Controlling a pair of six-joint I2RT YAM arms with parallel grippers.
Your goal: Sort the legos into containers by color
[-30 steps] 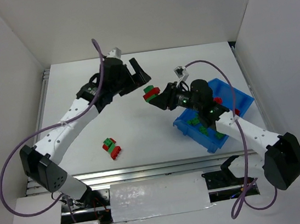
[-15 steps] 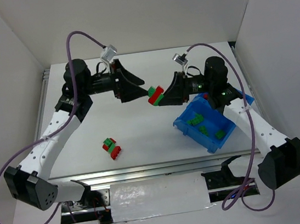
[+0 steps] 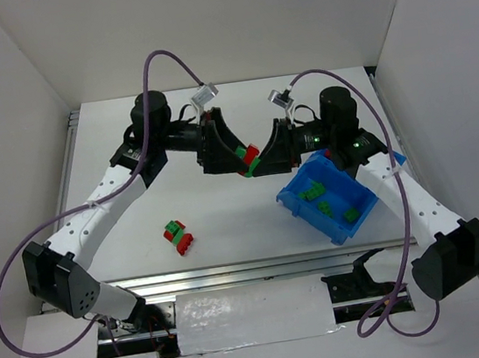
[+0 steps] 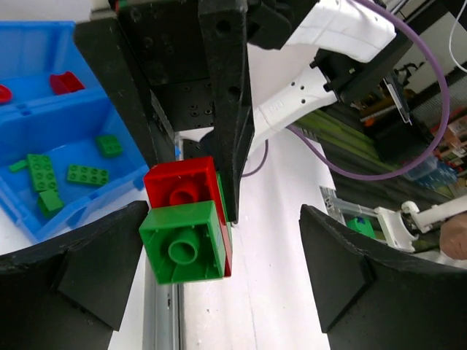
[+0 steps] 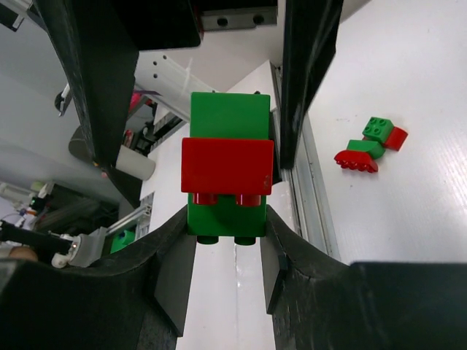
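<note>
My right gripper draws away from the left gripper next and tilts down over the bin's near section (image 3: 337,200) to release its green brick, as green legos lie there.
A joined stack of red and green legos (image 3: 246,158) hangs in the air over the table's middle. My right gripper (image 3: 262,158) is shut on its green brick (image 5: 226,211), with a red brick (image 5: 227,165) clipped across it. My left gripper (image 3: 233,153) is open and faces the right one, its fingers either side of the stack (image 4: 186,226) and not closed on it. The blue bin (image 3: 344,234) sits at the right under my right arm. Green legos (image 3: 316,192) lie in its near compartment, red ones (image 4: 66,82) in the far one.
A small clump of red and green legos (image 3: 179,237) lies on the table at front left, also seen in the right wrist view (image 5: 371,142). White walls enclose the table on three sides. Purple cables loop above both arms.
My left gripper has swung right and closed in on the stack, its open fingers now around it. My right gripper has kept hold of the stack and shifted slightly.
</note>
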